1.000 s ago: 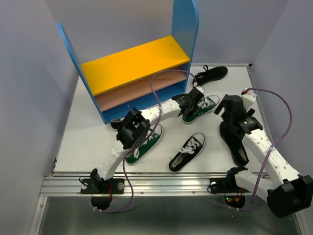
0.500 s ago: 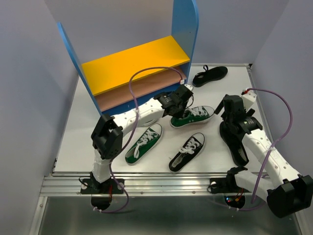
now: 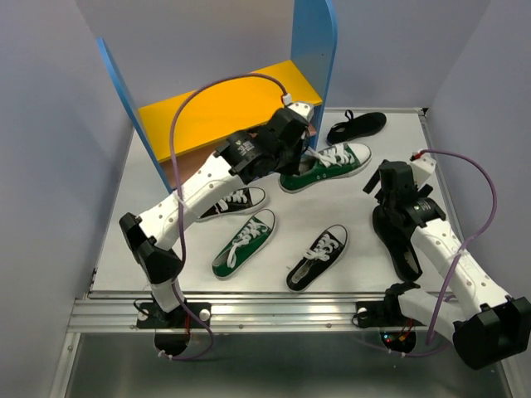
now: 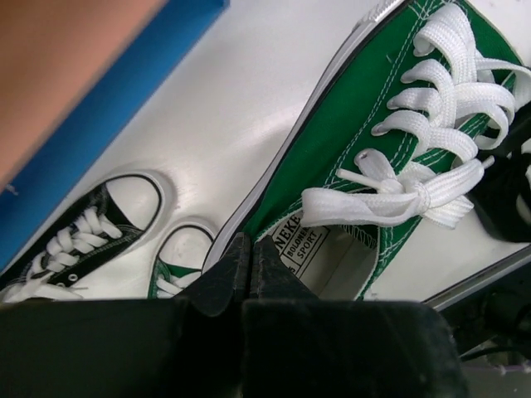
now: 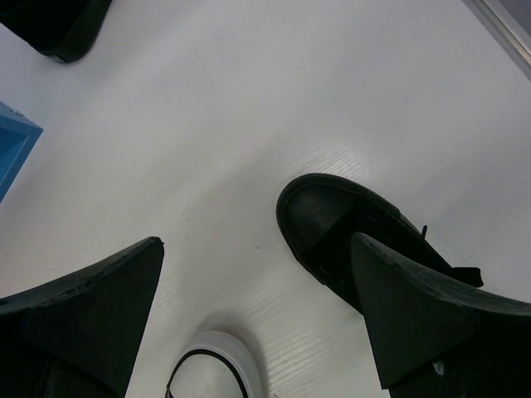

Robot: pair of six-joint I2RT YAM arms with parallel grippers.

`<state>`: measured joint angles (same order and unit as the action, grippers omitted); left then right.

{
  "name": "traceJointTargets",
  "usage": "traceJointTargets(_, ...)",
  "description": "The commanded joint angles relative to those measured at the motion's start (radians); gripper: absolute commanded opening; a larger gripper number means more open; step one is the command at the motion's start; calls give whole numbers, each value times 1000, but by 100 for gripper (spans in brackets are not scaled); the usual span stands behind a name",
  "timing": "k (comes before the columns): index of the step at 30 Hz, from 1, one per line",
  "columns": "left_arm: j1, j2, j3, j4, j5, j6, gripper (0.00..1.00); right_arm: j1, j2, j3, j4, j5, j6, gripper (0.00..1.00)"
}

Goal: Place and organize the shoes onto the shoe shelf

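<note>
The left gripper rises next, turns the green sneaker's toe outward over the shoe shelf's bare yellow upper board and releases the sneaker's heel collar there.
My left gripper [image 3: 300, 154] is shut on the heel wall of a green sneaker [image 3: 328, 164] and holds it in the air by the shoe shelf's right blue panel [image 3: 314, 46]. In the left wrist view the jaws [image 4: 249, 249] pinch the sneaker's [image 4: 365, 133] side. A second green sneaker [image 3: 243, 243] and two black white-laced sneakers [image 3: 317, 257] [image 3: 229, 201] lie on the table. One all-black shoe [image 3: 357, 127] lies at the back. Another [image 3: 397, 240] lies under my right arm. My right gripper [image 3: 386, 189] is open and empty, with that shoe's toe [image 5: 328, 224] beside one finger.
The shelf's yellow upper board [image 3: 203, 112] is bare; my left arm hides most of the lower board. The table's right edge rail [image 3: 436, 166] runs close to my right arm. A white sneaker toe [image 5: 220, 361] shows below my right gripper.
My left gripper has lifted the green sneaker off the table and carried it up and back toward the shelf. A black sneaker by the shelf is uncovered. The right arm has not moved.
</note>
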<state>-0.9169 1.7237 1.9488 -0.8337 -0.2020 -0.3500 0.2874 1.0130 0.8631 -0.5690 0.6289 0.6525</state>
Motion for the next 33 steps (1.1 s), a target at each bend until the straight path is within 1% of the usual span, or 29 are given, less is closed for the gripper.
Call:
traceJointTargets(1,70,-59,209,-73,-80,-61,0,-2,-43,25,6,35,19,100)
traceJointTargets(3,104,-64,232,-93,-91,-90,0,-2,-53,27,8,43,22,100)
traceJointTargets(4,146,-78,233,-88,-88,-99,0,-2,-65,31,6,54,22,100)
traceJointTargets(8,232,-95,231,-67,-100,-136,0,-2,-109,33,6,77,21,100)
traceJointTargets(12,289,-95,237,-22,-120,-173,0,-2,-143,33,12,86,16,100)
traceJointTargets(13,302,-92,242,-15,-123,-202,0,-2,-149,33,12,86,13,100)
traceJointTargets(18,337,-90,233,56,-158,-286,0,-2,-162,36,12,86,-5,100)
traceJointTargets(23,371,-78,228,116,-229,-400,0,-2,-166,36,12,78,-8,100)
traceJointTargets(28,375,-41,252,140,-315,-497,0,-2,-160,42,12,60,-8,100)
traceJointTargets(33,375,14,305,117,-369,-598,0,-2,-157,57,11,54,-20,100)
